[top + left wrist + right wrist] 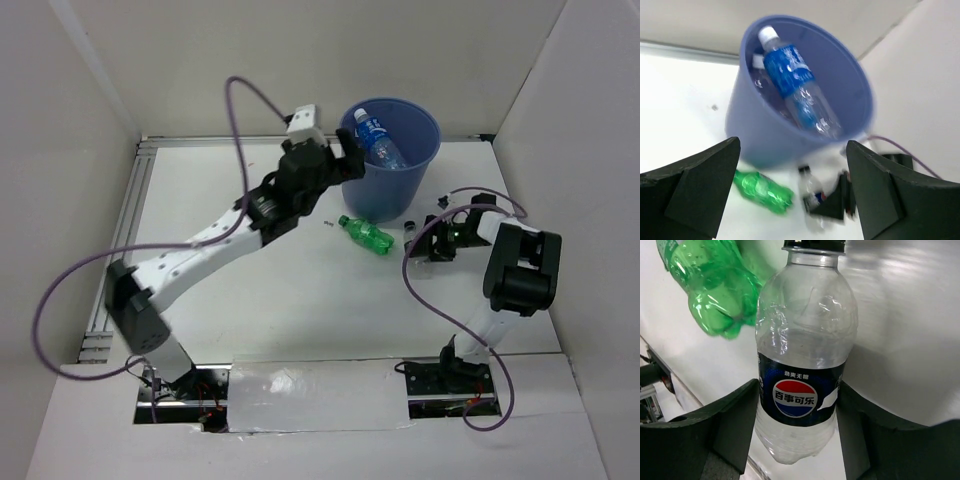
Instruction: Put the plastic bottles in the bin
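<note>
My right gripper rises outward above the bin's rim next, then should open up there to drop the Pepsi bottle into the space beside the leaning bottle, since that bin side stands open.
The blue bin (412, 172) stands at the back of the table. A clear bottle with a blue label (378, 138) leans inside it, and the left wrist view (792, 80) shows a second clear bottle (757, 62) behind that one. My left gripper (350, 160) is open and empty beside the bin's left rim (747, 135). A green bottle (365, 233) lies on the table in front of the bin. My right gripper (799, 410) is shut on the black-capped bottle (800, 355), low by the table next to the green bottle (715, 285).
White walls close in the table on the left, back and right. A metal rail (130, 230) runs along the left edge. Purple cables loop from both arms, one near the right gripper (480, 195).
</note>
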`<state>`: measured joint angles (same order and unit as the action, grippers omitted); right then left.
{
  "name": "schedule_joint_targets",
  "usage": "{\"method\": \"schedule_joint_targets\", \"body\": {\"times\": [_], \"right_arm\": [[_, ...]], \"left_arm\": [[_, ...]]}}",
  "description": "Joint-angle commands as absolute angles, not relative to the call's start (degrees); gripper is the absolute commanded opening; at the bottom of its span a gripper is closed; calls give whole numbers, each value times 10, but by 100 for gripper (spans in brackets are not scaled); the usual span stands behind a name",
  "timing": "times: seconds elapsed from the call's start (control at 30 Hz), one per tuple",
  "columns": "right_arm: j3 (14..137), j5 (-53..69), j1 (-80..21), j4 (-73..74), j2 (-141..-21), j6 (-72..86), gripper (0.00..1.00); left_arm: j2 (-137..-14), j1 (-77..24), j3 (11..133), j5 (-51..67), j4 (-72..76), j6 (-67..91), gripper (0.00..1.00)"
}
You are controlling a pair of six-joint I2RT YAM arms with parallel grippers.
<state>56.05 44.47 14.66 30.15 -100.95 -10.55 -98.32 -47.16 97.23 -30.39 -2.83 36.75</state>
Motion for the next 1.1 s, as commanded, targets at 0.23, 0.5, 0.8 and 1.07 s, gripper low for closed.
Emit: {"method": "schedule_joint_targets", "body": {"times": [0.23, 0.5, 0.8, 1.07], "right_arm": [[767, 617, 317, 636, -772, -551, 16], [850, 707, 270, 266, -728, -304, 23], [1019, 591, 102, 234, -934, -236, 50], [1073, 547, 63, 235, -1017, -195, 100]], "left_arm": [[-856, -463, 679, -221, -69, 689, 100], [-1019, -435, 745, -96, -8, 753, 100], [-1114, -441, 794, -63, 42, 813, 100], [-1163, -459, 832, -98, -10, 870, 100]]}}
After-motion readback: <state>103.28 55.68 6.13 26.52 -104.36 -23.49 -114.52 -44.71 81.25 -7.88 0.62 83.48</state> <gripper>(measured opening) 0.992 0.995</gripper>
